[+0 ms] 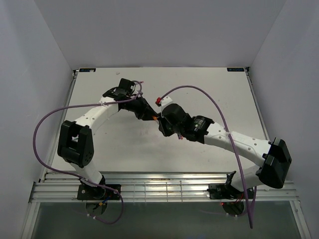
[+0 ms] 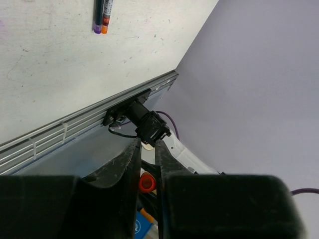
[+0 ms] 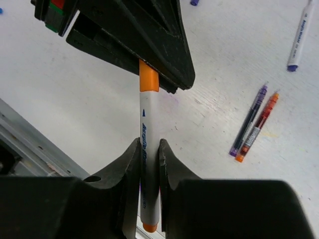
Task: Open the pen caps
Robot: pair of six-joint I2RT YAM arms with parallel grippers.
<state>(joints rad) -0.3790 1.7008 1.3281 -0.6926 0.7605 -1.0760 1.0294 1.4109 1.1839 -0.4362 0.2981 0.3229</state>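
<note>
The white pen's body is held by my right gripper, so my left gripper should next pull away from the pen's body and go down to the tabletop beside the small blue cap.
A white pen (image 3: pixel 148 149) with an orange pen cap (image 3: pixel 148 79) is held in the air between both arms. In the right wrist view my right gripper (image 3: pixel 148 149) is shut on the white barrel, whose orange tail end shows below the jaws. The cap end runs into the black fingers (image 3: pixel 164 55) of my left gripper. In the left wrist view my left gripper (image 2: pixel 147 145) is shut, with the round orange pen cap (image 2: pixel 146 182) seen end-on deep between its jaws. From above, the left gripper (image 1: pixel 148 113) and right gripper (image 1: pixel 161 122) meet over the middle of the table.
On the white table (image 3: pixel 75 99) a thin purple pen (image 3: pixel 247 124) and a thin orange pen (image 3: pixel 257 124) lie side by side. A white pen with a blue end (image 3: pixel 299 37) lies farther off. The same thin pair (image 2: pixel 102 15) shows near the slotted front rail (image 2: pixel 75 124).
</note>
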